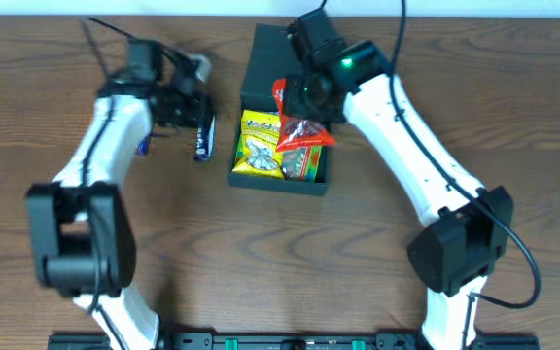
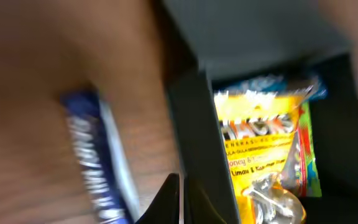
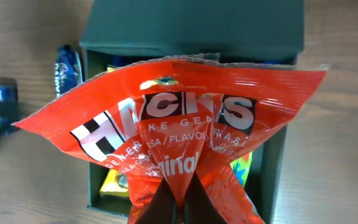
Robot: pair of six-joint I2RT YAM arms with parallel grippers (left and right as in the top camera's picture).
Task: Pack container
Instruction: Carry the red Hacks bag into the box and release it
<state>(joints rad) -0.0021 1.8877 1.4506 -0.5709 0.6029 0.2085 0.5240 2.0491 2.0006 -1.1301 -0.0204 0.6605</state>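
I should lower the red packet with my right gripper over the green packet, beside the yellow packet [image 1: 259, 146] along one side of the container [image 1: 317, 182], and then open the gripper.
The dark teal-green container [image 1: 317, 182] stands open at the table's middle, its flap lid [image 1: 263, 68] folded back. A yellow snack packet [image 1: 259, 146] lies inside. My right gripper [image 1: 309, 97] is shut on a red Hacks packet [image 1: 306, 133] and holds it over the container's right half. In the right wrist view the fingers [image 3: 180, 202] pinch the red packet [image 3: 166, 118] above the container [image 3: 272, 180]. My left gripper [image 1: 191, 105] is left of the container, above a blue snack bar [image 1: 202, 138]. In the blurred left wrist view its fingers [image 2: 183, 199] are shut and empty, between the blue bar [image 2: 98, 162] and the container wall [image 2: 194, 118].
A second small blue packet [image 1: 144, 146] lies under the left arm. Green and blue packets show under the yellow one in the left wrist view [image 2: 309, 168]. The table is brown wood [image 1: 513, 87].
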